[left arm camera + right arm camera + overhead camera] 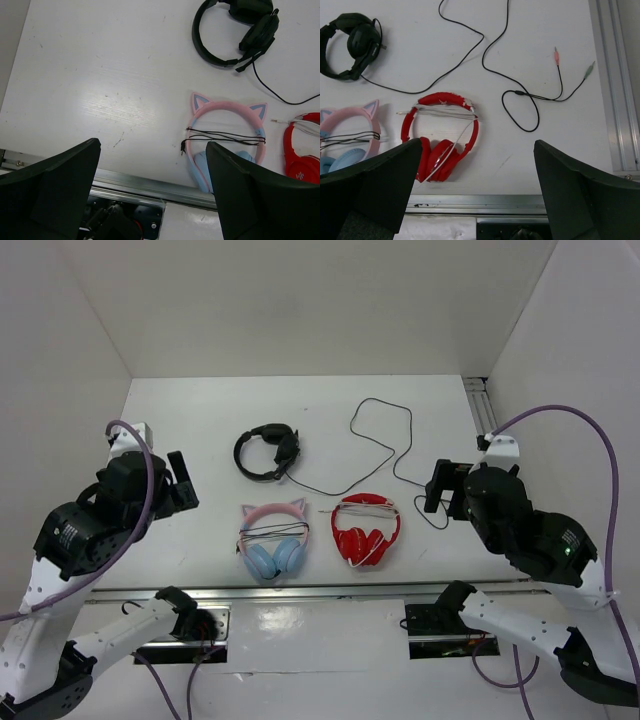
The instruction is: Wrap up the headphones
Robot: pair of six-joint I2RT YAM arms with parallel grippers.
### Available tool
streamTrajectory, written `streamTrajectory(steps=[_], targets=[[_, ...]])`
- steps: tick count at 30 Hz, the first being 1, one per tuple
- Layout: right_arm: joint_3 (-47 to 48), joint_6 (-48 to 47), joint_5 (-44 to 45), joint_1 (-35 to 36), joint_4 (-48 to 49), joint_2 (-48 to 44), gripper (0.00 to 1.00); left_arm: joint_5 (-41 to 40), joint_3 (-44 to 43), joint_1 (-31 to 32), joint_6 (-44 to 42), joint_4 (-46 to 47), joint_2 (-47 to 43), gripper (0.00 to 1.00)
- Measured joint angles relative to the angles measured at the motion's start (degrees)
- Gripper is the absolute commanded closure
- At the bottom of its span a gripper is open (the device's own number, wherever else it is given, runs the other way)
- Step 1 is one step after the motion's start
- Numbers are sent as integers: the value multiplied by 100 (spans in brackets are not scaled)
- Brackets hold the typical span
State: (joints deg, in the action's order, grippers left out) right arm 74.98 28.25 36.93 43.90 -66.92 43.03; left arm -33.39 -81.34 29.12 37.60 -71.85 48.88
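The black headband's bend (238, 452) lies below my left gripper, clear of the cable (382, 445). My left gripper will next go down onto it, outward and to the right in the top view.
The black headphones (267, 452) lie flat at the table's middle back, also in the left wrist view (235, 31) and the right wrist view (351, 45). Their thin black cable (382, 445) trails loose to the right in wide loops (520, 102) and ends in a pink and a green plug near the right rail. My left gripper (182, 484) hovers open at the left, apart from them, nothing between its fingers (155, 195). My right gripper (438, 492) hovers open at the right, close to the cable's end loop, and holds nothing (477, 192).
A pink-and-blue cat-ear pair (272, 537) and a red pair (365, 530) lie side by side near the front, each with its cord wound across the band. A metal rail (300, 592) runs along the front edge; another rail (482, 405) lines the right side. White walls enclose the table.
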Motion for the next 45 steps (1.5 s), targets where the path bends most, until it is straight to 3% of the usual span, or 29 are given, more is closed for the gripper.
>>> streamTrajectory(steps=[16,27,31,38,45], targets=[[-695,-260,-448,0,782,-339,0,227,962,0,372,990,343,0],[-901,-455,-1744,0,1386,-319,0,605,1263,-59,944,2411,2562,0],[-1034,-476,-2232,0,1532,-393,0,824,1252,-505,699,3274,3563,0],[-1283,-483,-2837,-2,1744,-715,0,1314,570,-1333,310,3943,5381,0],[-1694,-468,-3335,-7,1963,-850,0,1453,-61,-1552,308,4232,6413,3]])
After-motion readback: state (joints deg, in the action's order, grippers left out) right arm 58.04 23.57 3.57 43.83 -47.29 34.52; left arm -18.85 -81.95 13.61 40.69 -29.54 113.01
